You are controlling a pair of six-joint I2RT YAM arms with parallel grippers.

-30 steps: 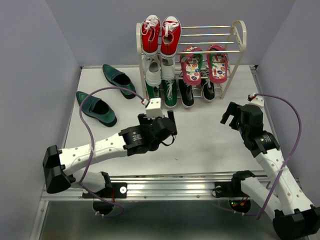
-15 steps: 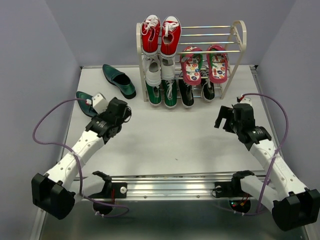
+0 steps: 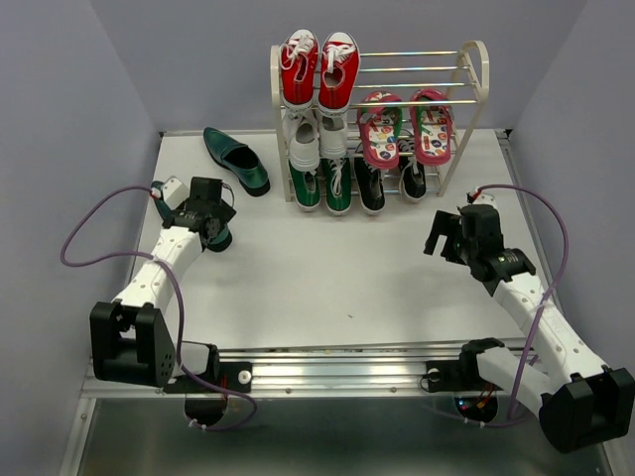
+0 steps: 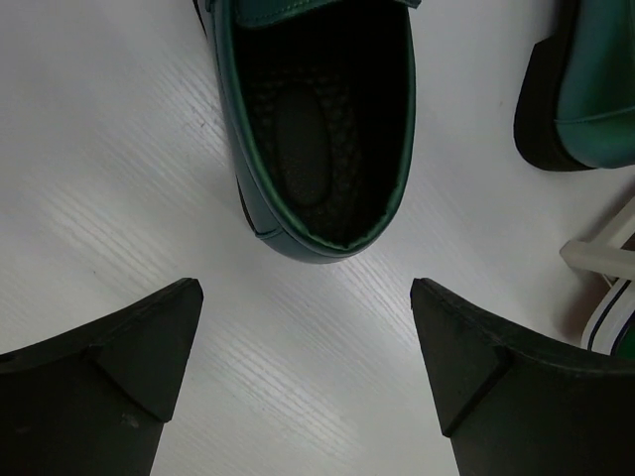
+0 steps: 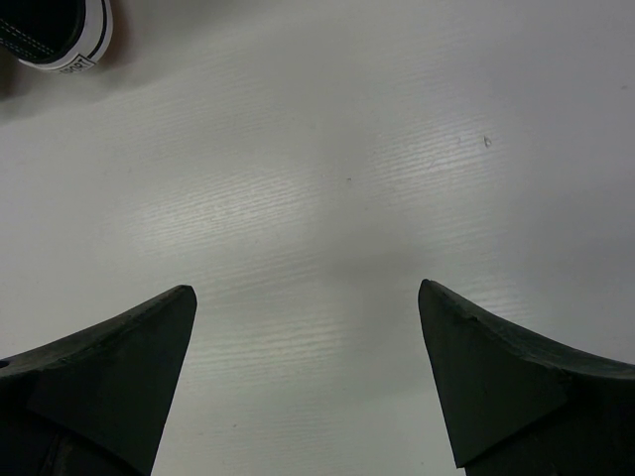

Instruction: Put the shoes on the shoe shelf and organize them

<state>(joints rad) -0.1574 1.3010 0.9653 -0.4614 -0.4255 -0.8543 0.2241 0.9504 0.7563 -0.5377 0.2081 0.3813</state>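
The left gripper lowers its open fingers astride the near loafer's side rim away from the shelf (image 4: 257, 182) below next, as the empty opening leaves room.
Two dark teal loafers lie on the table left of the shoe shelf (image 3: 474, 74). The far loafer (image 3: 236, 159) lies free. My left gripper (image 3: 210, 210) hangs open over the near loafer (image 3: 221, 238) and hides most of it. In the left wrist view my left gripper (image 4: 308, 332) is open and empty just behind the heel opening of the near loafer (image 4: 317, 129), with the other loafer (image 4: 590, 89) at the upper right. The pink flip-flops (image 3: 402, 127) and the black sneakers (image 3: 389, 182) sit on the shelf. My right gripper (image 3: 444, 234) is open and empty above bare table, as the right wrist view (image 5: 308, 332) shows.
Red sneakers (image 3: 317, 67), white sneakers (image 3: 317, 144) and green sneakers (image 3: 322, 186) fill the shelf's left half. A shelf leg (image 4: 603, 253) shows at the right of the left wrist view. A black sneaker heel (image 5: 60, 30) shows in the right wrist view. Grey walls enclose the table.
My left arm has swung from the table's centre to the left and now hangs over the near loafer. My right gripper has shifted slightly left.
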